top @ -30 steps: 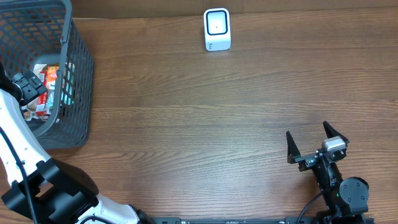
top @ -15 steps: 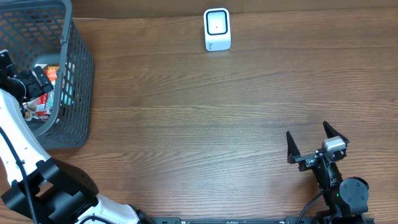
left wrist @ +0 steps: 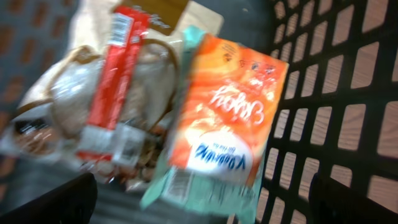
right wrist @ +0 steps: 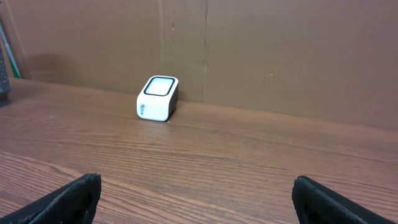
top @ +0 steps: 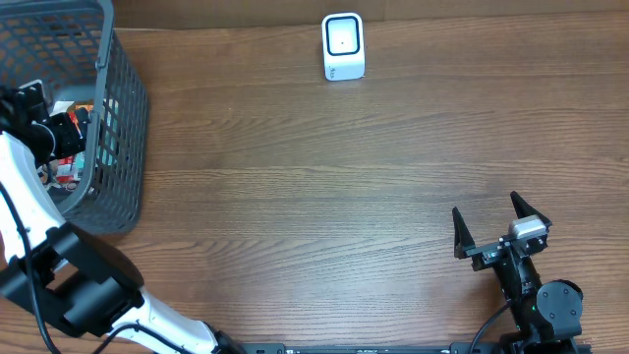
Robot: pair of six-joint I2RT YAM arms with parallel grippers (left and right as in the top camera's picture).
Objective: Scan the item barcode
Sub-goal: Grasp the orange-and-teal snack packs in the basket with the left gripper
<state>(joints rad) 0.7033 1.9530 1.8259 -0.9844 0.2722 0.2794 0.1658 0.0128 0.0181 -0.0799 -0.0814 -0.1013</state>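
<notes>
The left gripper should next go down with its open fingers around the orange packet below it and the teal packet beneath.
Several snack packets lie in the dark mesh basket at the table's left edge. In the left wrist view an orange packet lies on a teal one, beside a red bar on a clear bag. My left gripper hangs open inside the basket just above them, holding nothing. The white barcode scanner stands at the table's far edge, also in the right wrist view. My right gripper rests open near the front right, its jaws wide apart and nothing between them.
The basket's mesh wall stands close to the right of the packets. Brown wooden table stretches between basket, scanner and right arm. A cardboard wall rises behind the scanner.
My left gripper has moved right and down in the basket, over the packets. The right arm and the scanner have not moved.
</notes>
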